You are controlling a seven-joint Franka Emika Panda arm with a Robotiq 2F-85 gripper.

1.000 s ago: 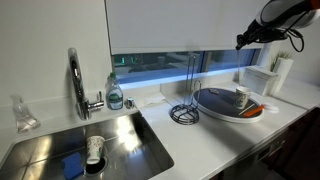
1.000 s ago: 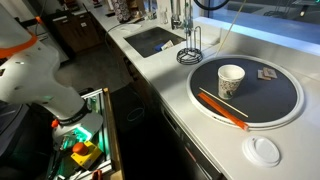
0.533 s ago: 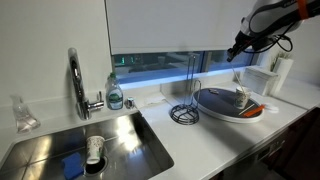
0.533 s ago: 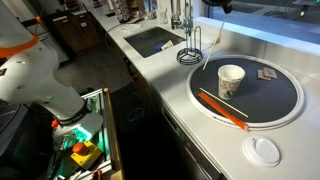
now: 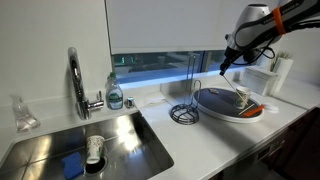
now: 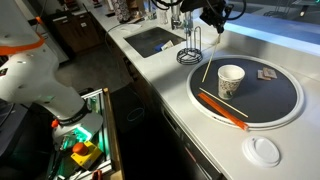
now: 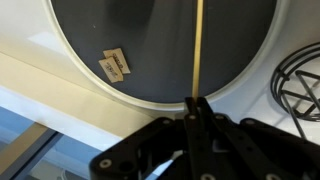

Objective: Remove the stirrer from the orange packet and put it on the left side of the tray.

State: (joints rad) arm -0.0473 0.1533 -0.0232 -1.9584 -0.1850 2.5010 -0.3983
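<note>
The stirrer's held end is still high, so my gripper will next go down toward the tray's dark inside below it, by the wire stand, and let go.
My gripper (image 7: 197,104) is shut on a thin pale wooden stirrer (image 7: 199,50), which runs straight out from the fingertips over the tray's dark grey inside (image 7: 160,40). In both exterior views the gripper (image 5: 224,64) (image 6: 212,25) hangs above the near-stand side of the oval white-rimmed tray (image 5: 214,110) (image 6: 194,88), with the stirrer (image 5: 235,86) (image 6: 206,68) slanting down toward it. The long orange packet (image 6: 222,107) (image 5: 256,110) lies flat on the tray by its front edge. A paper cup (image 6: 231,80) stands on the tray.
A wire stand (image 5: 185,112) (image 6: 190,55) (image 7: 300,80) stands just beside the tray. Small brown packets (image 7: 115,65) (image 6: 268,74) lie on the tray. A white lid (image 6: 264,150) sits on the counter. The sink (image 5: 90,145), faucet (image 5: 76,85) and soap bottle (image 5: 115,95) are further along the counter.
My arm has come down and a little across above the tray, carrying the stirrer. The packet and cup have not moved.
</note>
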